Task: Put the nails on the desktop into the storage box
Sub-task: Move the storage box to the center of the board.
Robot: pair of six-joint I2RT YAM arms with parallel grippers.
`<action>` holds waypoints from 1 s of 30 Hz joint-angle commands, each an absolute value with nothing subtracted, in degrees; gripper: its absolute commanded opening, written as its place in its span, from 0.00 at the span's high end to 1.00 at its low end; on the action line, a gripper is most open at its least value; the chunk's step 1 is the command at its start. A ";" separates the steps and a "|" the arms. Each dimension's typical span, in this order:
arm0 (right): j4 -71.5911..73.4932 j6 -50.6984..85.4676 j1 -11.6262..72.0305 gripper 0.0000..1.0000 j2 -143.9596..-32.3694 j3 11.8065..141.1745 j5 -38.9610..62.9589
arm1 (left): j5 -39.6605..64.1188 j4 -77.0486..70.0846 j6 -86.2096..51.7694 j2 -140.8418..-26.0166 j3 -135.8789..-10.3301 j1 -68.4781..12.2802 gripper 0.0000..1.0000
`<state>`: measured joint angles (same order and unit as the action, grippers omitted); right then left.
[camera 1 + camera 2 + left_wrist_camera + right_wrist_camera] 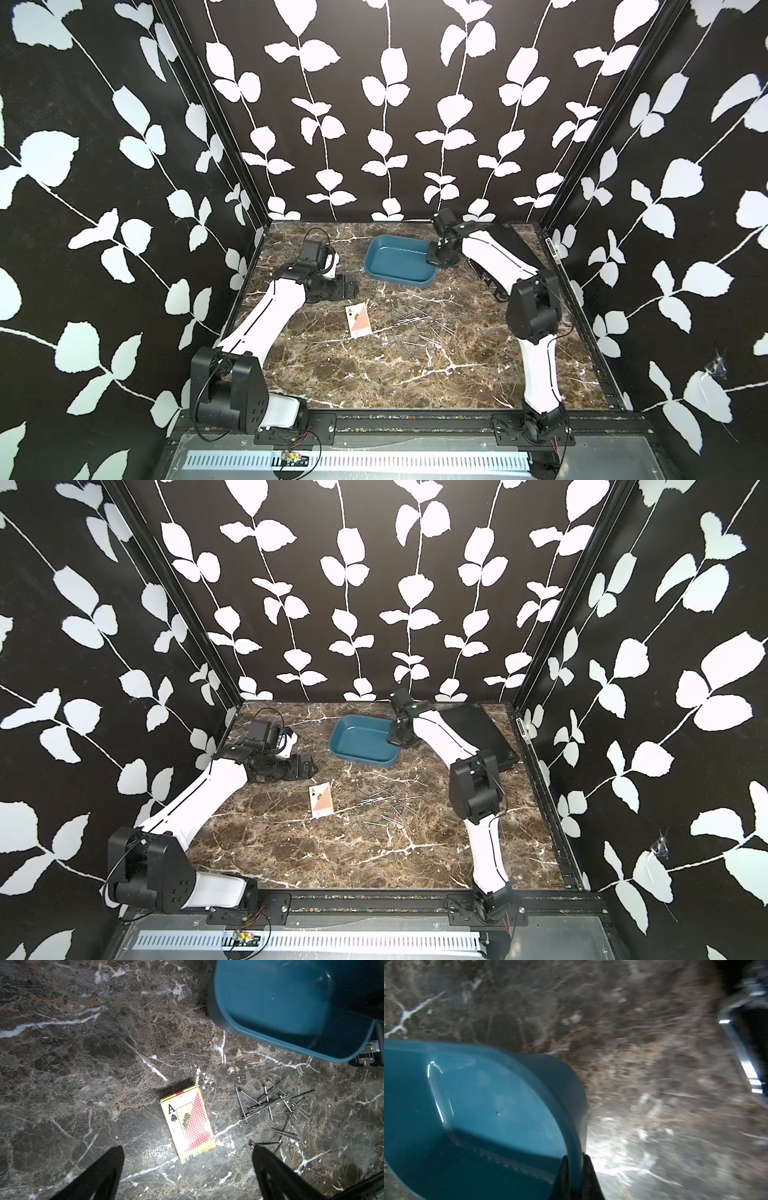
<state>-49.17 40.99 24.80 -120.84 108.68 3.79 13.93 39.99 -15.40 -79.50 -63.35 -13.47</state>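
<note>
My right gripper will next pull back and toward the black case, then release the storage box [399,259], since the bare desktop behind the nails lies back from my gripper.
Several nails [419,328] [382,808] lie scattered in a loose heap on the desktop [374,374], right of centre; the left wrist view shows them crossing each other [278,1105]. The teal storage box [399,259] [361,739] [291,1005] stands behind them with nothing in it. My right gripper [436,259] [395,739] [576,1159] is shut on the wall at its right end, one finger inside and one outside. My left gripper [353,286] [311,766] [188,1147] hangs open and empty above the desktop, left of the nails.
A playing-card box [357,320] [321,799] [187,1124] lies flat just left of the nails, below the left gripper. A flat black case [478,729] with metal latches [367,1053] sits at the back right, beside the storage box. Patterned walls close in three sides.
</note>
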 commanded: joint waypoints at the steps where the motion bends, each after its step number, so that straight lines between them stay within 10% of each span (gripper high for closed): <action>1: -46.87 36.97 22.02 1.00 -114.90 101.34 7.59 | 15.86 38.57 -16.42 -78.33 -62.32 -13.52 0.01; 30: -42.01 26.74 16.02 1.00 -117.26 96.36 13.01 | 19.95 34.57 -20.13 -78.04 -57.38 -17.58 0.01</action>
<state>-43.51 26.57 16.32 -115.59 92.79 11.51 19.70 34.74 -19.94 -79.50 -57.25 -17.50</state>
